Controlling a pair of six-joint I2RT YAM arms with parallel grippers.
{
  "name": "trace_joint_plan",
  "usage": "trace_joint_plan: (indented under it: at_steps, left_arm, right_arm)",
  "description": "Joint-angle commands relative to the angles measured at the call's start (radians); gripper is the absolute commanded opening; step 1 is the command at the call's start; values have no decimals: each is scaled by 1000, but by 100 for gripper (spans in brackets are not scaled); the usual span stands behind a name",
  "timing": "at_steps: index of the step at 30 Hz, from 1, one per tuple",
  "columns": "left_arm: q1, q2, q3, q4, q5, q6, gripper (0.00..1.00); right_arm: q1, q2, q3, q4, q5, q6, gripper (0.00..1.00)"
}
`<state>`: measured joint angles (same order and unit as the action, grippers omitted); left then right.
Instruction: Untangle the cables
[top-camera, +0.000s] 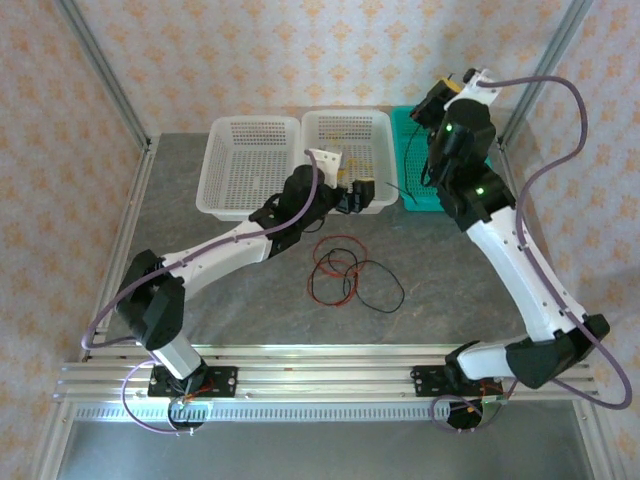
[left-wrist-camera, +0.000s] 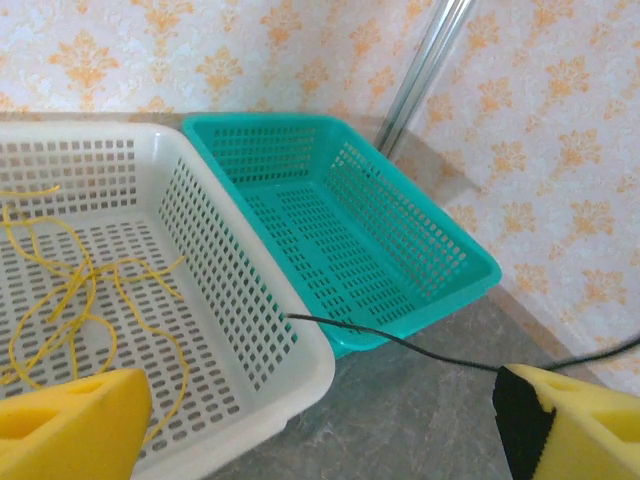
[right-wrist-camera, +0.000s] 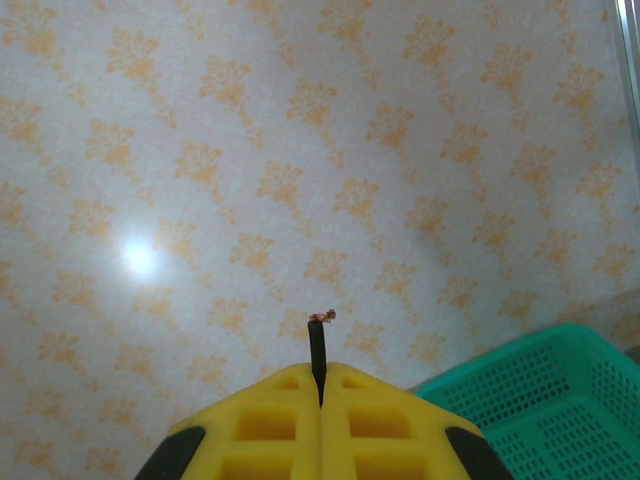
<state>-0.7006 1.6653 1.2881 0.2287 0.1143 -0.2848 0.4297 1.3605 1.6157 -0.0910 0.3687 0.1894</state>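
My right gripper will next tip downward and come down over the teal basket (top-camera: 417, 168) (right-wrist-camera: 530, 415), which is below it and empty, to let go of the frayed end.
A red cable (top-camera: 322, 262) and a black cable (top-camera: 398, 286) lie looped together on the grey table in front of the baskets. A yellow cable (left-wrist-camera: 72, 292) lies loose inside the middle white basket (left-wrist-camera: 250, 330). My right gripper (right-wrist-camera: 321, 400) is raised at the back right (top-camera: 437, 100) and is shut on the frayed end of the black cable (right-wrist-camera: 318, 345). The loose end of the held black cable (left-wrist-camera: 400, 342) hangs in the air by the white basket's corner. My left gripper (left-wrist-camera: 320, 440) hovers open at that corner (top-camera: 357, 195), nothing between its yellow fingers (left-wrist-camera: 70, 425).
A second white basket (top-camera: 250, 165) stands left of the middle one. A teal basket (left-wrist-camera: 340, 220) sits to the right, partly behind the right arm in the top view. Metal frame posts and patterned walls close in the back and sides.
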Motion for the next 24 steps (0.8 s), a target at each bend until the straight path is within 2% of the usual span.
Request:
trace_joint_plan:
  at_steps: [1, 6, 13, 24]
  left_arm:
    - [5, 47, 93, -54, 4, 49, 90]
    - [10, 136, 238, -114, 28, 76, 91]
    - [9, 267, 412, -190, 62, 85, 91]
    - [9, 383, 480, -258, 102, 91, 93]
  right_arm:
    - [-60, 46, 100, -8, -80, 9, 0]
    - [-155, 157, 230, -51, -170, 58, 0]
    - [-256, 302, 360, -84, -222, 84, 0]
    - [-379, 493, 364, -127, -292, 146, 0]
